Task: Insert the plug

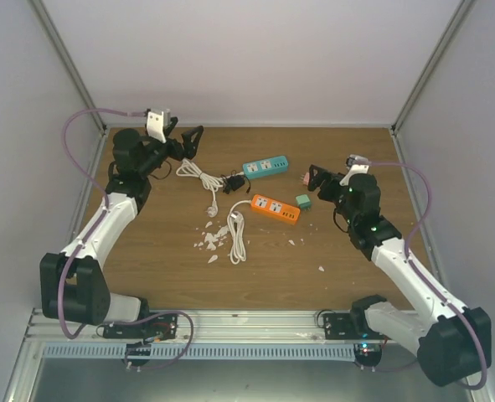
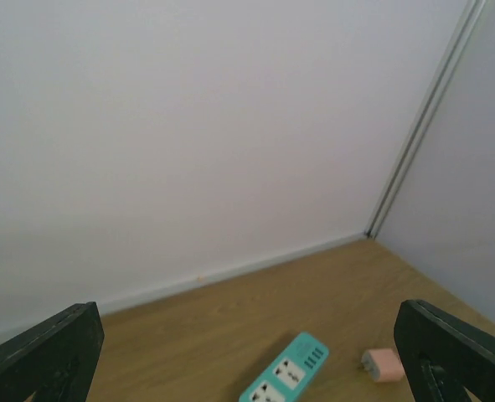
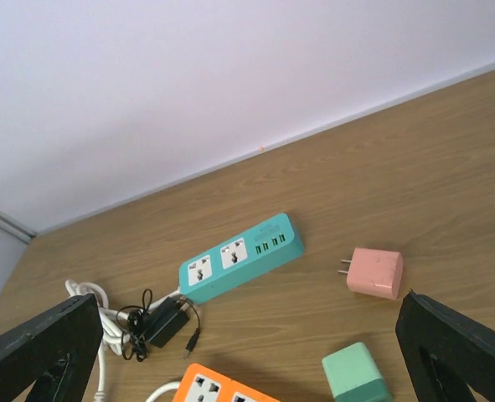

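The green plug is lying loose beside the orange power strip (image 1: 275, 208). My right gripper will lower next and tilt its fingers down on both sides of the green plug.
A teal power strip (image 1: 265, 167) (image 3: 240, 255) (image 2: 285, 377) lies at the back middle of the wooden table. An orange power strip (image 1: 275, 208) (image 3: 218, 389) lies nearer. A pink plug (image 1: 304, 178) (image 3: 374, 272) (image 2: 384, 364) with two prongs rests loose to the right of the teal strip. A green plug (image 1: 302, 201) (image 3: 356, 373) sits by the orange strip's right end. My left gripper (image 1: 188, 142) (image 2: 247, 335) hangs open at the back left, holding nothing. My right gripper (image 1: 318, 180) (image 3: 247, 335) is open just right of the pink and green plugs, also holding nothing.
A black adapter (image 1: 231, 182) (image 3: 165, 322) with a thin cord lies at the teal strip's left end. White cables (image 1: 198, 174) (image 1: 238, 234) coil left of the strips. Small white scraps (image 1: 212, 241) litter the middle. White walls enclose the table on three sides.
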Controlling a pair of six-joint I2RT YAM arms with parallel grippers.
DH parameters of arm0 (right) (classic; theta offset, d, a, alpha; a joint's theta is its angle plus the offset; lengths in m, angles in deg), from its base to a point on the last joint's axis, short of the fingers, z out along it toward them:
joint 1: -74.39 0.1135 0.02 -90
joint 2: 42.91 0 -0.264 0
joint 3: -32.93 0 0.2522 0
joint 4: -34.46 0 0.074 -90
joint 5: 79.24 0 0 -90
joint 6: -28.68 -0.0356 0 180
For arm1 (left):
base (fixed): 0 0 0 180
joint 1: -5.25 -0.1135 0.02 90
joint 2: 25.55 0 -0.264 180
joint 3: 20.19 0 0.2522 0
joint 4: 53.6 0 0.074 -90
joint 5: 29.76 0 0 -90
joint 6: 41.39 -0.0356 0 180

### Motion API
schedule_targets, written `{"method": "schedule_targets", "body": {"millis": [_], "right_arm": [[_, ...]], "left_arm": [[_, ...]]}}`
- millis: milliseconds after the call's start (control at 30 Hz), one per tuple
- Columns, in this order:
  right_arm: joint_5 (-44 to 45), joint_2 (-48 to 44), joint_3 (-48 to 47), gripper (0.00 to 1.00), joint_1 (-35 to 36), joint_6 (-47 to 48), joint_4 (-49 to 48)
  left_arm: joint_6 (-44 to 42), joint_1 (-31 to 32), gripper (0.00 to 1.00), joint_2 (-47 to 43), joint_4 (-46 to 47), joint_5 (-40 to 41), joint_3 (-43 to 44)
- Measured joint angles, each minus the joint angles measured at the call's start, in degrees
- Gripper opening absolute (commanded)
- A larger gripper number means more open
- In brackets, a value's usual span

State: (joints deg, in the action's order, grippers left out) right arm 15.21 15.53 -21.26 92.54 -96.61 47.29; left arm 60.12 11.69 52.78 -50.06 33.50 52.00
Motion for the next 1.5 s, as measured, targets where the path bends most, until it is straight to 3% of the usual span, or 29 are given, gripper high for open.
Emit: {"method": "schedule_targets", "body": {"millis": [267, 533, 800, 967, 1200, 1500], "right_arm": [[1.5, 0.4, -0.1, 1.00, 0.1, 1.1, 2.1], [3.1, 13.8, -11.9, 1.00, 0.2, 3.1, 14.8], [3.0, 26.8, -24.7, 0.99, 0.7, 13.7, 23.5], [4.5, 31.9, -27.8, 1.00, 2.7, 17.1, 28.2], [4.4, 37.1, -22.5, 0.81, 4.9, 18.0, 32.3], [4.9, 42.5, -25.0, 0.67, 4.5, 20.8, 30.6]], "left_arm": [[-0.4, 0.0, 0.99, 1.8, 0.8, -0.2, 0.8], [-1.0, 0.0, 0.99, 4.1, 1.7, -1.0, 1.0], [-1.0, 0.7, 0.99, 9.7, 2.0, -4.3, 0.5], [-1.1, 2.3, 0.99, 14.2, 3.0, -8.7, 3.4], [-3.1, 5.5, 0.99, 18.6, 0.8, -9.1, 5.2], [-3.6, 5.4, 0.99, 18.6, 0.5, -8.3, 5.2]]}}
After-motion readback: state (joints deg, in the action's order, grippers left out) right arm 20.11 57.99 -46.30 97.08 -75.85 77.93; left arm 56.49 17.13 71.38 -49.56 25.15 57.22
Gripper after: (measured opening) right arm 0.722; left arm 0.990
